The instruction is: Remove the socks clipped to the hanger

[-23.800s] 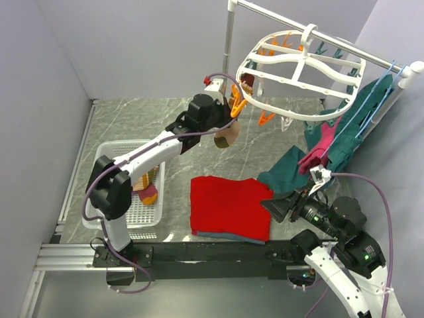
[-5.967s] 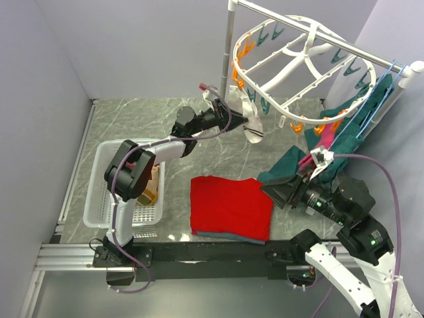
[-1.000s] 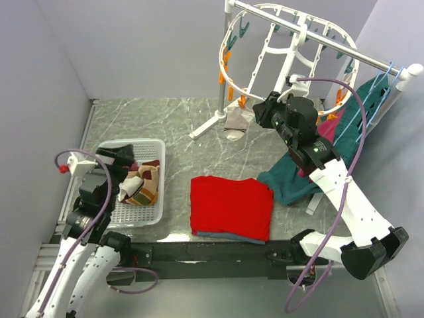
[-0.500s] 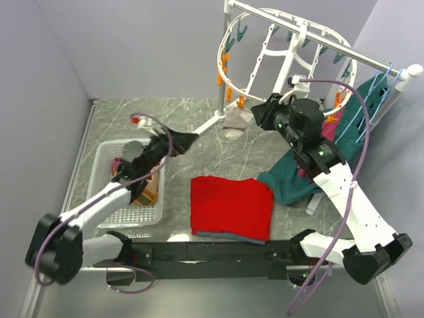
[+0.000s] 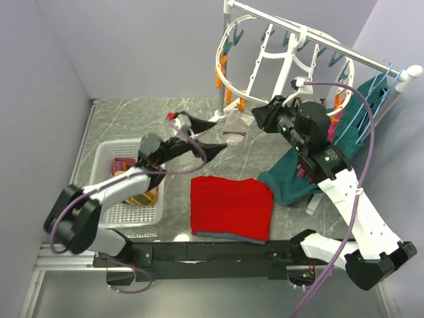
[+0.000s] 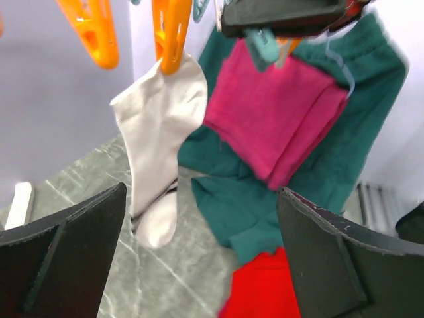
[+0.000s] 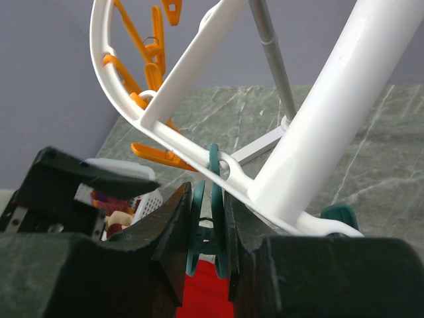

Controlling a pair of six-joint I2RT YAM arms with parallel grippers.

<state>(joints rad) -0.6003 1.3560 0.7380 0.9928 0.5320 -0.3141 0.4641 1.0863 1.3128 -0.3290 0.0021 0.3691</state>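
Observation:
My left gripper slides its open fingers to the right in the top view next, around the sock's lower end, which hangs free that way.
The white oval hanger [image 5: 278, 56] hangs tilted from the rail at the back. One whitish sock [image 6: 159, 132] dangles from an orange clip [image 6: 171, 33] at its lower rim; from above this sock [image 5: 233, 124] shows just over the floor. My left gripper [image 5: 202, 134] is open, a short way in front of the sock and not touching it. My right gripper [image 7: 208, 228] is shut on a teal clip peg [image 7: 216, 173] hooked to the hanger's rim [image 7: 318, 132]. Other socks [image 5: 142, 197] lie in the basket.
The white slotted basket [image 5: 126, 215] stands at the left. A flat red cloth [image 5: 232, 205] lies in the middle front. Teal [image 6: 252, 205] and pink [image 6: 271, 119] garments hang on blue hangers at the right, behind the sock. Orange pegs [image 7: 159, 156] dangle around the rim.
My left arm has swung from the basket up and right toward the hanging whitish sock, jaws open. The right gripper has risen from beside the teal garment to the hanger's rim.

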